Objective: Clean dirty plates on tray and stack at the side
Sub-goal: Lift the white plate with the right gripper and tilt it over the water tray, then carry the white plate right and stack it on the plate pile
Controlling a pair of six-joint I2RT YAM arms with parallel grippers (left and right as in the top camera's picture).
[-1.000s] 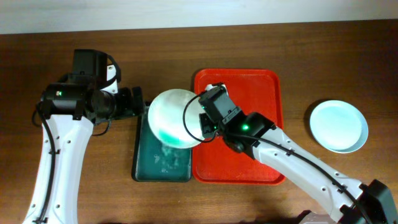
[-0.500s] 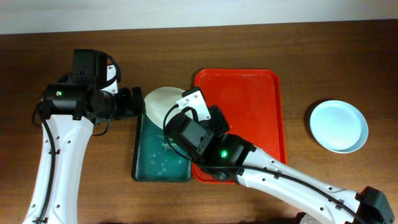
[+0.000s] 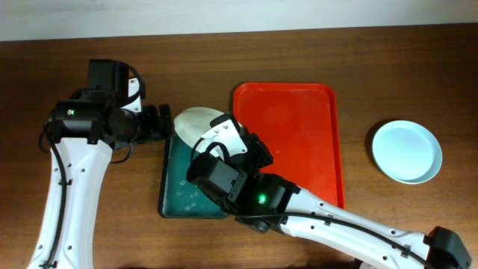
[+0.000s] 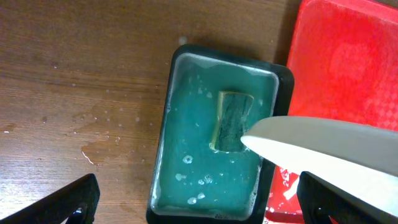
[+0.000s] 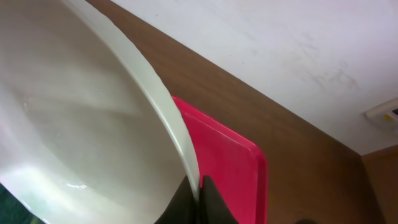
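Observation:
My right gripper holds the white plate and will next carry it past the red tray, lower it level onto the second pale plate (image 3: 408, 152) and let go, since that second plate is off to the side.
My right gripper (image 5: 200, 194) is shut on the rim of a white plate (image 5: 74, 124) and holds it steeply tilted over the far end of the teal basin (image 3: 173, 200). The same plate shows in the overhead view (image 3: 193, 124) and in the left wrist view (image 4: 323, 149). The red tray (image 3: 299, 142) lies bare to the right of the basin. A second pale plate (image 3: 407, 152) sits on the table at the far right. A third plate is not in view. My left gripper (image 4: 199, 202) is open and empty, above the basin's left side, just left of the held plate.
The basin holds soapy teal water and a sponge (image 4: 231, 121) near its far end. My right arm (image 3: 314, 217) crosses the tray's front left corner and the basin. Water spots mark the wood (image 4: 93, 149) left of the basin.
My right wrist has swung left over the basin and turned the plate from nearly face-up to steeply on edge. The left arm has not moved.

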